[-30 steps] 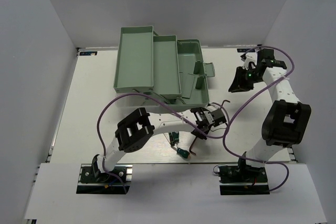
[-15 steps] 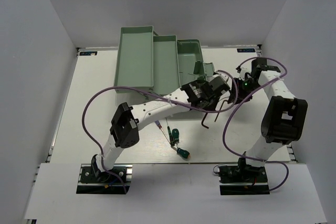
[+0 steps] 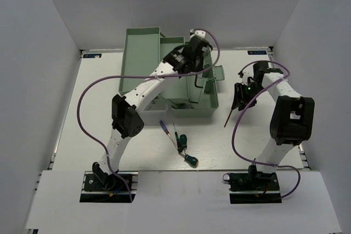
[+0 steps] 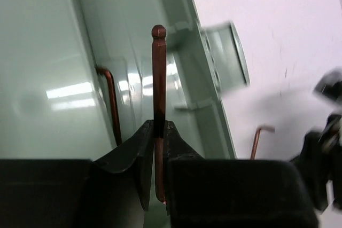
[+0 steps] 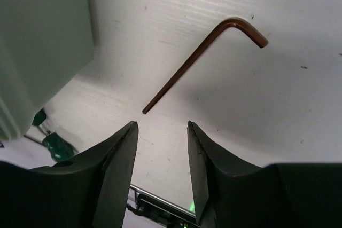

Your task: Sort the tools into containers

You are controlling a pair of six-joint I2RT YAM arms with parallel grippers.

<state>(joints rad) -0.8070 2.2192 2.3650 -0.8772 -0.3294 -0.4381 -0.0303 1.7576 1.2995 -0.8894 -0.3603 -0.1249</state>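
I will lower my left gripper toward the base's free bottom beside the second hex key and release this key with its kind, since that bottom lies below the gripper.
My left gripper is shut on a dark hex key and holds it over the mint-green toolbox base; from above the gripper is over the base with the key below it. A second hex key lies inside the base. My right gripper is open just above the table, right of the toolbox. A third hex key lies on the table just ahead of its fingertips; it also shows from above.
Two mint trays fan out left of the base. A blue screwdriver, a thin green one and stubby green-handled ones lie in front of the toolbox. White walls enclose the table.
My left arm swung from the table's front up over the toolbox base, carrying the hex key. My right gripper came down from the back right toward the hex key on the table.
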